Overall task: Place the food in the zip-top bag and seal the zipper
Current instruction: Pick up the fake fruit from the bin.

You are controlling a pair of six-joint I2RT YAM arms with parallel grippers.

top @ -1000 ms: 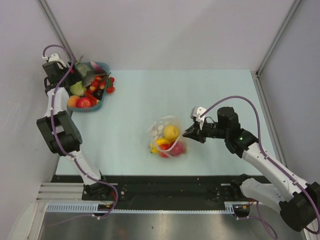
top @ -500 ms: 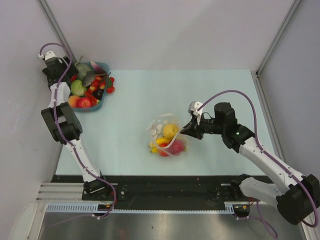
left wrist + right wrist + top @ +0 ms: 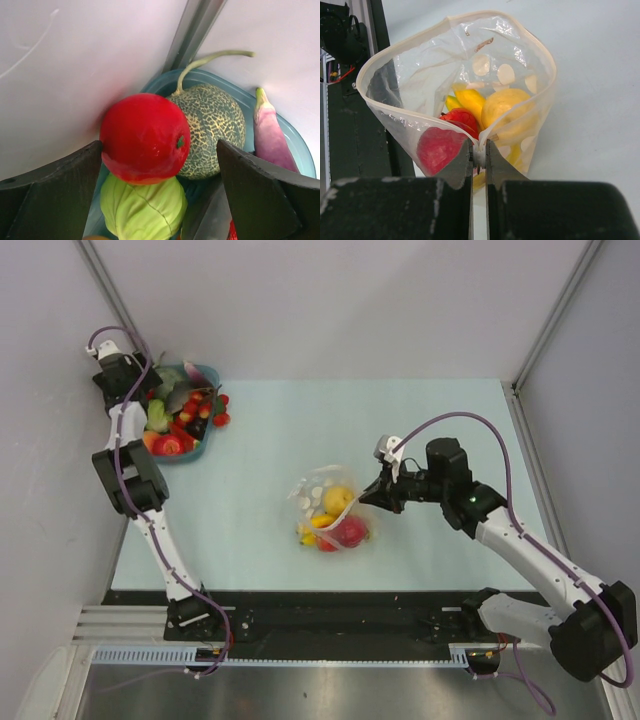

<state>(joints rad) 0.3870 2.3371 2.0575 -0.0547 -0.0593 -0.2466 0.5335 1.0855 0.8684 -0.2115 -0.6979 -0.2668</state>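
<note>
The left gripper lowers its open fingers around the sides of the red toy tomato (image 3: 145, 137) next and closes, as the tomato sits below, uppermost against the cabbage and melon (image 3: 215, 127).
The clear zip-top bag (image 3: 328, 512) lies mid-table with its mouth gaping open. It holds red and yellow toy food (image 3: 470, 120). My right gripper (image 3: 479, 156) is shut on the whitish zipper strip (image 3: 400, 116) at the right end of the bag's mouth; it also shows in the top view (image 3: 372, 492). My left gripper (image 3: 160, 200) is open, hovering over the blue basket (image 3: 200, 373). Between its fingers sit a red toy tomato (image 3: 145, 137), a green cabbage (image 3: 142, 207) and a netted melon (image 3: 215, 127).
The basket (image 3: 300, 150) stands in the far left corner against the wall and frame post, holding more food including a purple eggplant (image 3: 270, 132). A few red pieces (image 3: 220, 418) lie beside it. The black rail (image 3: 320, 615) runs along the table's near edge.
My right gripper has barely moved, still holding the zipper strip, and the bag's mouth is about as wide as before. My left gripper has shifted slightly right and toward the basket.
</note>
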